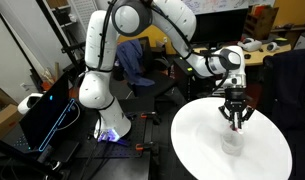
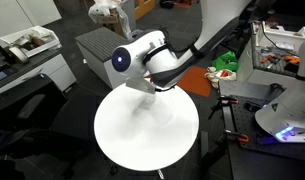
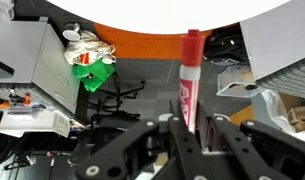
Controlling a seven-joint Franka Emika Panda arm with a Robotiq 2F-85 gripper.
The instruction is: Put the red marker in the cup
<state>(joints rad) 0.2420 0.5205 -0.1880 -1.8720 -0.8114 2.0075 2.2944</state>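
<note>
I will move my gripper down toward the cup's opening (image 1: 232, 135) next and let go of the marker there, since its lower end hangs above the clear cup on the tabletop.
My gripper (image 1: 236, 112) is shut on the red marker (image 3: 189, 75), which stands between the fingers (image 3: 189, 128) in the wrist view. In an exterior view the marker's lower end (image 1: 237, 126) points down over the round white table (image 1: 207, 150). The clear cup (image 1: 230, 143) shows faintly on the table just below the gripper. In an exterior view the arm's wrist (image 2: 142, 58) hangs over the table (image 2: 122, 140). There the fingers and the cup are too faint to make out.
A dark laptop with a blue lit back edge stands by the robot base. A grey cabinet (image 2: 92, 45) sits behind the table. A green bag (image 2: 224, 62) lies on the floor and also shows in the wrist view (image 3: 92, 72). Desks with clutter surround the table.
</note>
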